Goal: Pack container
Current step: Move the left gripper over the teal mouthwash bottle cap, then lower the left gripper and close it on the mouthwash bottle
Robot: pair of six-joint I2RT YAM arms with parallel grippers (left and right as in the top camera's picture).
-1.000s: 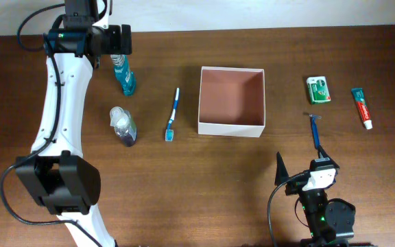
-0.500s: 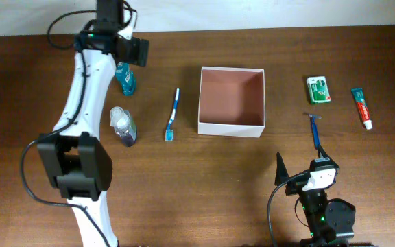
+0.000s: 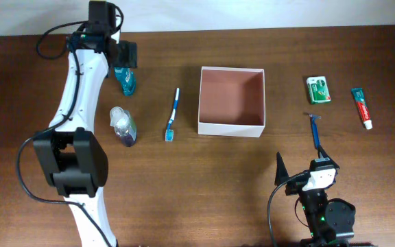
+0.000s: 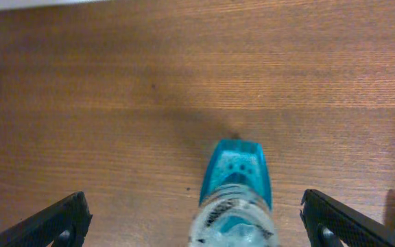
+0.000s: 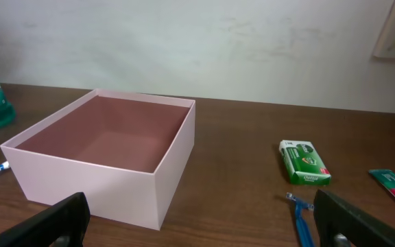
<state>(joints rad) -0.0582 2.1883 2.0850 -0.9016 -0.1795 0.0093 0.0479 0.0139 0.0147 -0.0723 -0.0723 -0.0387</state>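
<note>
The mouthwash bottle sits off-centre between my fingers. My left gripper therefore shifts toward the right in the wrist view next, then goes down over its top (image 3: 122,70) (image 4: 233,218).
The container (image 3: 231,123), a square box with white walls and a pinkish-brown inside, sits mid-table and holds nothing; the right wrist view shows its near wall (image 5: 88,189). My left gripper (image 3: 123,60) hovers open over a teal mouthwash bottle (image 3: 125,81) at the back left. In the left wrist view that bottle (image 4: 235,180) lies between the spread fingers (image 4: 57,221), untouched by them. My right gripper (image 3: 300,166) is open near the front edge, facing the container, with nothing between its fingers (image 5: 362,221).
A blue toothbrush (image 3: 173,114) and a clear bottle (image 3: 123,126) lie left of the container. To its right are a green packet (image 3: 318,90), a toothpaste tube (image 3: 362,108) and a blue razor (image 3: 315,130), the razor (image 5: 299,216) closest to my right gripper.
The left arm moved down, its open gripper staying by the teal bottle's top. The right arm has not moved.
</note>
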